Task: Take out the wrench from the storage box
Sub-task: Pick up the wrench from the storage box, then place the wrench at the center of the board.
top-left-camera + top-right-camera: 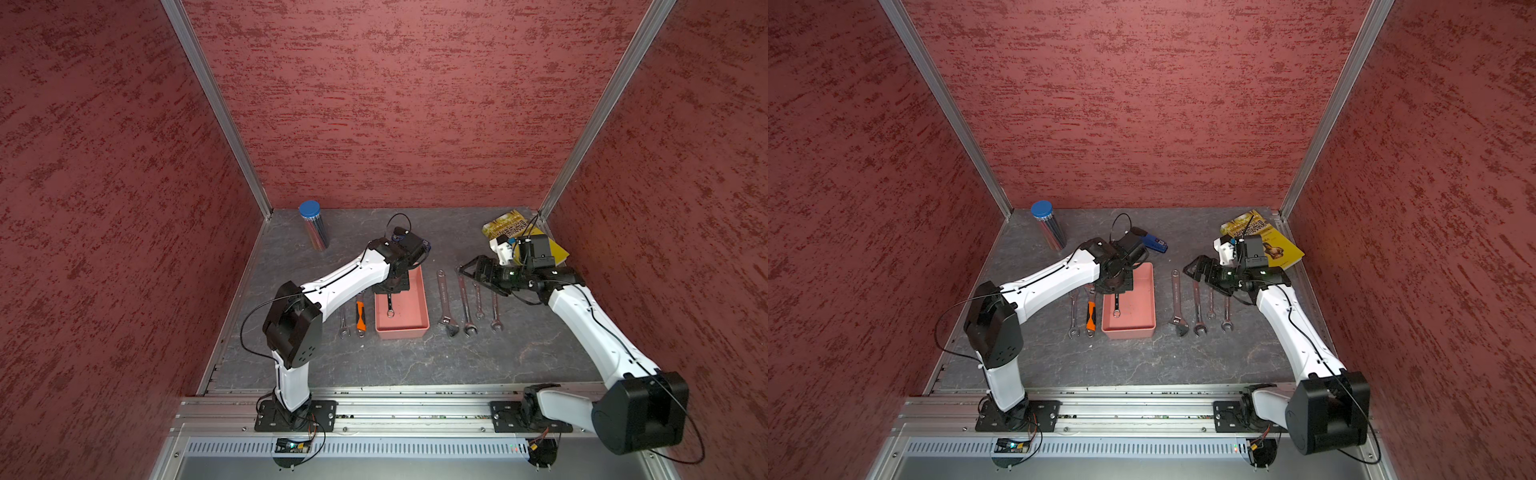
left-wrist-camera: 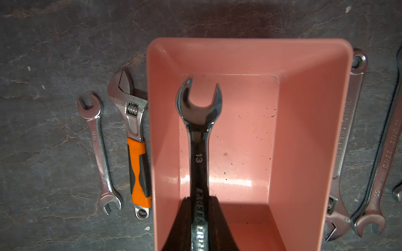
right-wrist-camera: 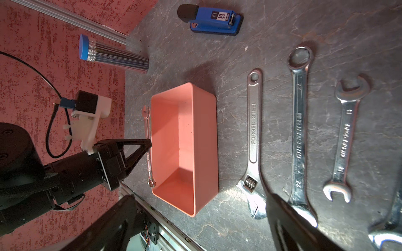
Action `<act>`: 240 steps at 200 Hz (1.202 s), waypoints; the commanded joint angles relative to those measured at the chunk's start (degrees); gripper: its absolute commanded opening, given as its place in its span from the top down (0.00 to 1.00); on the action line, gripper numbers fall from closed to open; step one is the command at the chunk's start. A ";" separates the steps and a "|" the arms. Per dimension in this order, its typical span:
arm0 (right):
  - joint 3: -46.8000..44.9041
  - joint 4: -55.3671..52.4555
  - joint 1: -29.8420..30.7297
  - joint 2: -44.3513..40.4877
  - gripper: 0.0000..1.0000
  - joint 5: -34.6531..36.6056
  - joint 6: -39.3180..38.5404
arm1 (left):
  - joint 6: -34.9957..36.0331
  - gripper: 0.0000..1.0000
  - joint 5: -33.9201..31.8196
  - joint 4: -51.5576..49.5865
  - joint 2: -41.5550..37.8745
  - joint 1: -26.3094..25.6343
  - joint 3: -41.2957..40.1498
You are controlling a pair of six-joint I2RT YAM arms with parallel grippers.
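Observation:
The patch of table beyond the small open-end wrench point(image 1: 1058, 320) is free for letting go of the chrome wrench handle. My left gripper needs to carry the handle over the box's rim next and down to the table there.
The storage box point(image 1: 412, 305) point(image 1: 1139, 301) is a salmon-pink tray in the middle of the table, with a bare floor point(image 2: 245, 134). My left gripper point(image 1: 390, 291) point(image 1: 1116, 293) point(image 2: 199, 198) hangs over its far end, shut on the shaft of a chrome wrench point(image 1: 390, 306) point(image 1: 1117, 306) point(image 2: 199, 130) marked 13. The wrench lies level and lengthwise above the box, off its floor; in the right wrist view the wrench point(image 3: 147, 121) shows past the box point(image 3: 185, 141) rim. My right gripper point(image 1: 469, 276) point(image 1: 1196, 276) point(image 3: 199, 195) stands open and empty over the wrenches on the right.
Left of the box lie a small open-end wrench point(image 2: 99, 152) and an orange-handled adjustable wrench point(image 2: 137, 156). To its right lie an adjustable wrench point(image 3: 253, 130), a size 22 wrench point(image 3: 300, 130) and smaller ones point(image 3: 345, 139). A stapler point(image 3: 214, 20), pencil tube point(image 1: 314, 226) and yellow book point(image 1: 1273, 243) stand at the back.

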 commanded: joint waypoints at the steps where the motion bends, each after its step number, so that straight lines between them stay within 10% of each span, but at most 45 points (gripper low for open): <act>1: -0.25 1.00 -0.40 0.01 0.02 -0.50 -0.18 | 1.72 1.00 -1.94 -1.56 -3.53 1.62 -2.50; 109: 0.44 -0.41 -0.39 -0.07 0.02 -0.10 -0.22 | 12.08 1.00 0.07 12.15 -16.04 18.77 -30.58; 240: 1.05 0.12 0.39 0.01 0.02 -0.50 1.03 | 20.23 0.96 4.15 18.43 -8.51 28.19 -35.75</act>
